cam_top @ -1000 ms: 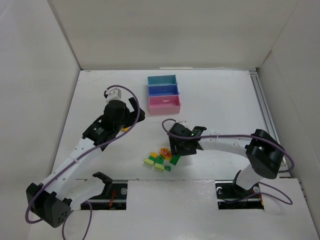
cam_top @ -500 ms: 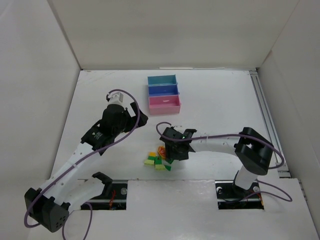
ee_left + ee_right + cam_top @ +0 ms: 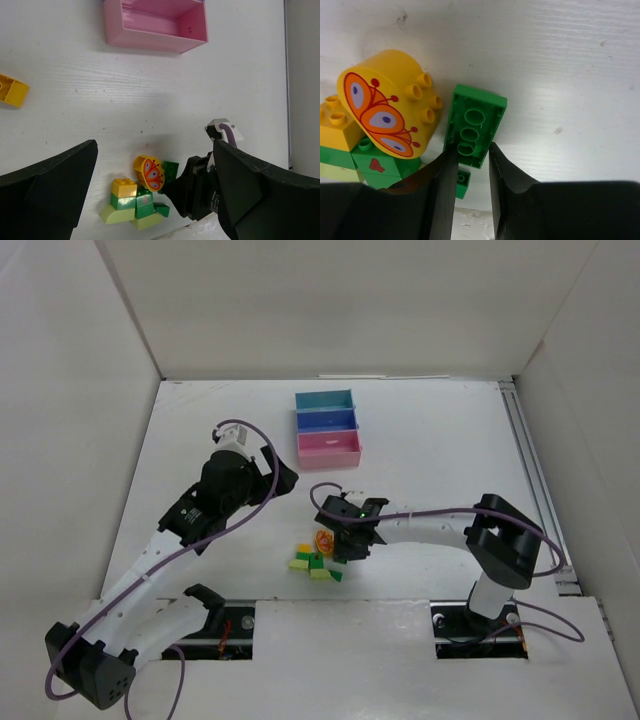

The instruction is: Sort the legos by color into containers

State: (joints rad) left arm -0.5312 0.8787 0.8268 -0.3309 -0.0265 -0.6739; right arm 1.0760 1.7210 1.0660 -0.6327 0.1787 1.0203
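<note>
The blue container (image 3: 327, 421) stands outward of my right gripper, beyond the pink tray, so my right gripper needs to lift the brick, carry it outward and let it go over the container.
Several legos lie in a cluster (image 3: 316, 560) near the table's front edge. My right gripper (image 3: 471, 152) is down at the cluster's right side, its fingers pressed on both long sides of a flat dark green brick (image 3: 475, 122) lying studs-down. Beside it leans a round yellow brick (image 3: 390, 100) with an orange butterfly. A tiny dark green brick (image 3: 462, 182) lies under the fingers. My left gripper (image 3: 155, 150) hangs wide open above the table, holding nothing. The containers stand in a row at the back: teal (image 3: 323, 400), blue (image 3: 326, 419), pink (image 3: 328, 447).
A lone yellow brick (image 3: 12, 91) lies apart, left of the pink tray (image 3: 150, 42). A stack of yellow, green and light green bricks (image 3: 122, 200) sits left of the butterfly brick (image 3: 150, 172). White walls enclose the table on three sides.
My right gripper slid left into the cluster and closed its fingers onto the dark green brick. The left arm shifted a little; its gripper stayed open.
</note>
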